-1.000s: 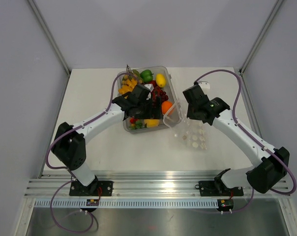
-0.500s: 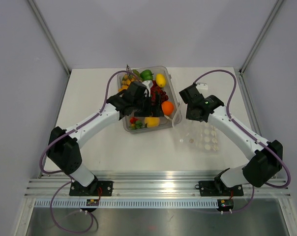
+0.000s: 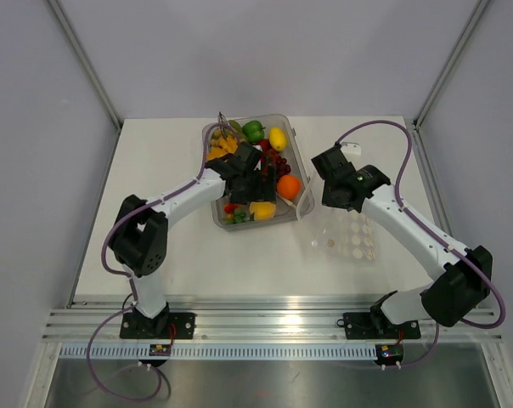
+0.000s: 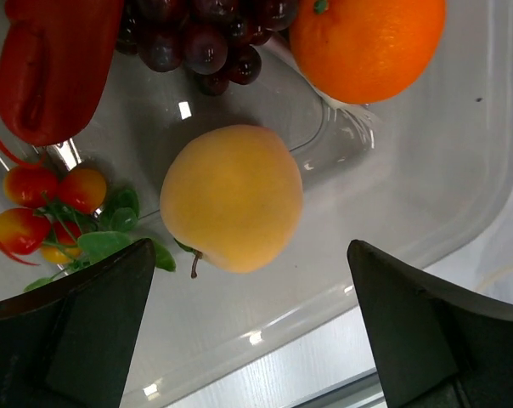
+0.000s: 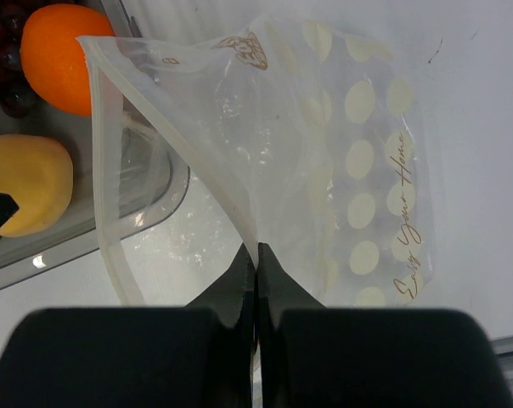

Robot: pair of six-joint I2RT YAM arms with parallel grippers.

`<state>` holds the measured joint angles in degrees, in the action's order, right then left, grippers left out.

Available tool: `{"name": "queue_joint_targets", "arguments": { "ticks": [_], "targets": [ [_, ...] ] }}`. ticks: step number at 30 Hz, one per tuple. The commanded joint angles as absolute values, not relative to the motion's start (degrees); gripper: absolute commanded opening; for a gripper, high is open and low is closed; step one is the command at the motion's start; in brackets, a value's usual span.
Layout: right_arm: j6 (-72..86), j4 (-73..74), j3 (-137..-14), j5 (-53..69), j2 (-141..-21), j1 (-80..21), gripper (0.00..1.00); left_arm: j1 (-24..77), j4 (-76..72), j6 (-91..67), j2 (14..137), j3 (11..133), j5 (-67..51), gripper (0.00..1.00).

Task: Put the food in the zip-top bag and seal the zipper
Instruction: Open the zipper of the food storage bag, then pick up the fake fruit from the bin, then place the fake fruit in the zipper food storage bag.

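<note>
The yellow-orange fruit [image 4: 232, 197] is below the left gripper, which should lower into the tray first to get its fingers on opposite sides of the fruit, and then close.
The toy food lies in a clear rigid tray [image 3: 292, 136]: an orange [image 3: 289, 186], purple grapes [image 3: 274, 161], a yellow lemon [image 3: 278, 138] and a green pepper [image 3: 253, 130]. My left gripper [image 3: 258, 181] is open above the tray, its fingers either side of a yellow-orange fruit [image 4: 232, 197], with the orange [image 4: 367, 44], grapes [image 4: 207, 34] and a red pepper [image 4: 53, 64] beyond. My right gripper [image 5: 256, 255] is shut on the mouth edge of the dotted zip-top bag [image 5: 358, 161], holding its mouth open beside the tray's right side. The bag [image 3: 346, 238] trails onto the table.
A cluster of small red and orange tomatoes with green leaves [image 4: 61, 208] lies in the tray's near left corner. Grey walls enclose the white table [image 3: 155, 170], and a metal rail [image 3: 265, 323] runs along its near edge.
My left gripper has moved down over the tray toward the yellow-orange fruit. My right gripper has barely moved, still holding the bag's mouth beside the tray's right side.
</note>
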<state>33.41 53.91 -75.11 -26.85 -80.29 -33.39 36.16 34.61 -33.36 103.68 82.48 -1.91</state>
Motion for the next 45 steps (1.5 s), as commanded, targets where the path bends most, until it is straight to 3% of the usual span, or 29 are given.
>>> {"name": "queue_joint_targets", "arguments": {
  "ticks": [1, 9, 17, 21, 32, 45],
  "targets": [
    [33.8, 53.3, -77.3, -26.7, -78.4, -33.5, 0.0, 36.3, 32.3, -34.5, 105.8, 85.2, -0.4, 0.99],
    [33.9, 53.1, -77.5, -25.1, -78.3, -33.5, 0.0, 36.8, 31.8, -35.4, 109.4, 85.3, 2.0, 0.98],
    [33.8, 52.7, -77.2, -23.9, -78.2, -33.5, 0.0, 37.4, 30.9, -34.6, 112.0, 86.2, 2.7, 0.88],
    [33.9, 52.6, -76.9, -24.0, -77.7, -33.5, 0.0, 37.5, 30.7, -34.5, 110.3, 85.6, 2.3, 0.7],
    [34.2, 51.4, -75.9, -22.8, -77.8, -33.6, 0.0, 38.0, 30.9, -33.1, 92.1, 86.0, -1.7, 0.46],
    [34.5, 49.7, -76.6, -19.5, -77.7, -33.6, 0.0, 41.9, 19.9, -40.5, 94.1, 87.0, -21.1, 0.43]
  ]
}}
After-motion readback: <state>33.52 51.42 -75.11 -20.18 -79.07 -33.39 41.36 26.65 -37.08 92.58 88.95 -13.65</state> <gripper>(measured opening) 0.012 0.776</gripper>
